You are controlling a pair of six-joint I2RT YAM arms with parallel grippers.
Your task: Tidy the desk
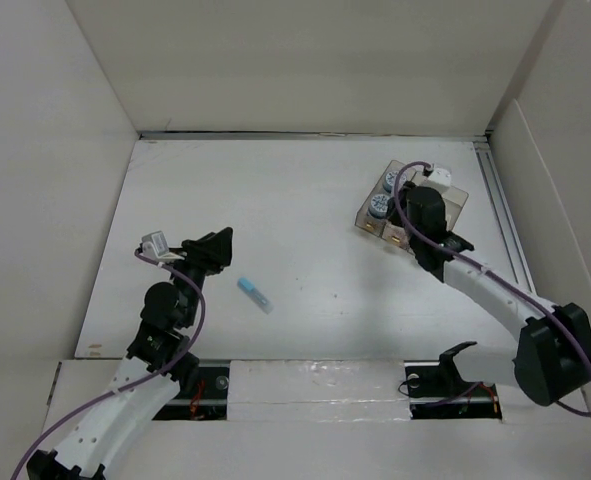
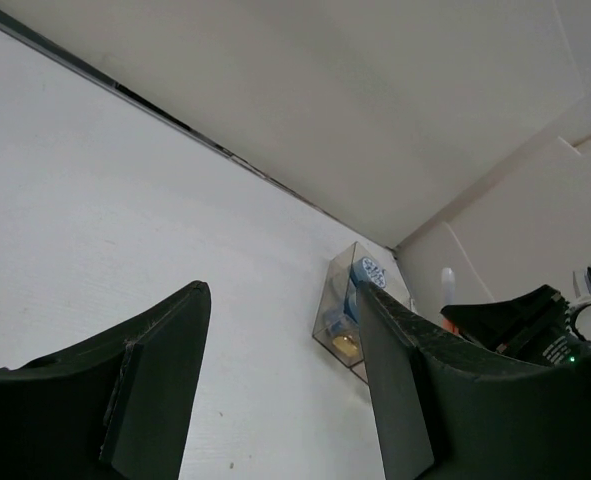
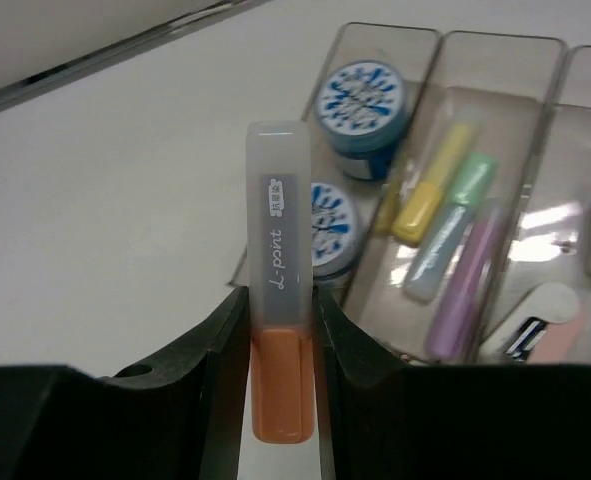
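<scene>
I should move my right gripper across next, lower it and release the orange highlighter, because the tray's middle section holding highlighters is below it and to its right in the wrist view.
The desk (image 1: pixel 295 210) is a flat white tabletop between white walls. My right gripper (image 3: pixel 278 300) is shut on an orange highlighter (image 3: pixel 280 350) with a frosted cap and holds it just above the near-left edge of the clear three-compartment tray (image 3: pixel 550 60). In the top view this gripper (image 1: pixel 417 215) hangs over the tray (image 1: pixel 457 200) at the back right. A blue highlighter (image 1: pixel 255 295) lies loose on the desk at the front left. My left gripper (image 1: pixel 220 245) is open and empty, just left of it and raised off the desk (image 2: pixel 125 220).
The tray's left compartment holds two blue-lidded round tubs (image 3: pixel 363 100). Its middle one holds yellow (image 3: pixel 427 195), green-blue and purple highlighters (image 3: pixel 465 290). Its right one holds small white items. The tray also shows in the left wrist view (image 2: pixel 337 325). White walls enclose the desk.
</scene>
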